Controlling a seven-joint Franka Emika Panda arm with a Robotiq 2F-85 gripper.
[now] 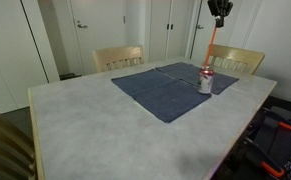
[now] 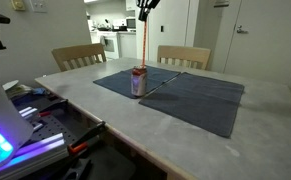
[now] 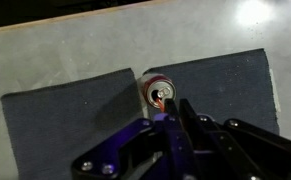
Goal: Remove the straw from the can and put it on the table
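Observation:
I need to lift my gripper, move it to the right in the wrist view and lower it over the bare mat (image 1: 173,98), because the straw's end still touches the can (image 1: 206,83).
The silver-grey can (image 1: 206,83) with red markings stands on the dark blue mats on the table (image 1: 85,120); it also shows in an exterior view (image 2: 139,82) and from above in the wrist view (image 3: 159,94). The red-orange straw (image 1: 211,48) rises nearly straight up from the can, its lower end still at the can's mouth (image 2: 145,45). My gripper (image 1: 219,14) is high above the can, shut on the straw's top end (image 2: 143,13). In the wrist view the fingers (image 3: 175,118) are closed together with the straw (image 3: 163,103) running down into the can's opening.
Two dark blue cloth mats (image 1: 165,92) cover the middle of the grey mottled table (image 2: 185,140). Two wooden chairs (image 1: 118,58) (image 1: 237,60) stand at the far side. Equipment with cables (image 2: 25,120) sits beside the table edge.

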